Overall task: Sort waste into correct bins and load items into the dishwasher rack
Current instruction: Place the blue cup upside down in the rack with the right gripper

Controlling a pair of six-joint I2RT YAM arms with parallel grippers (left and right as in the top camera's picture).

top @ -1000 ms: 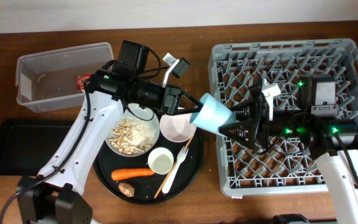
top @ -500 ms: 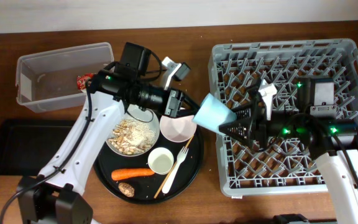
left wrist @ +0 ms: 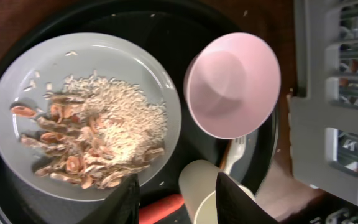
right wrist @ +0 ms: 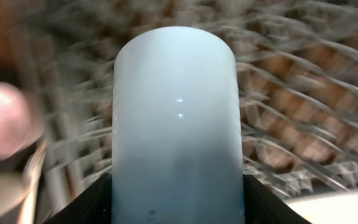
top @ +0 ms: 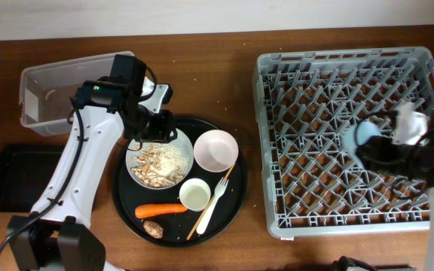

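The light-blue cup in the robot's right gripper needs to go down next, away from the black tray, onto pegs by the near corner (top: 395, 199) (right wrist: 294, 167) of the empty rack.
My right gripper (top: 371, 144) (right wrist: 176, 202) is shut on the light-blue cup (top: 362, 134) (right wrist: 176, 106) and holds it over the right side of the grey dishwasher rack (top: 322, 83) (right wrist: 291, 118). Over the round black tray, my left gripper (top: 151, 129) (left wrist: 179, 202) hangs open and empty above the white plate (top: 160, 162) (left wrist: 86, 112), which carries food scraps (left wrist: 86, 146). Beside the plate are the bowl (top: 215, 150) (left wrist: 233, 84), the small white cup (top: 195, 194) (left wrist: 197, 186), the carrot (top: 160, 209), the fork (top: 215, 197), the chopstick (top: 208, 209) and a brown lump (top: 153, 228).
A clear tub (top: 36, 117) stands at the back left, partly under my left arm. The shallow black rectangular tray (top: 13, 177) lies at the left edge. The round black tray (top: 236, 184) sits between it and the rack.
The left gripper let go of the light-blue cup and drew back left over the plate. The right gripper carried the cup rightward across the rack.
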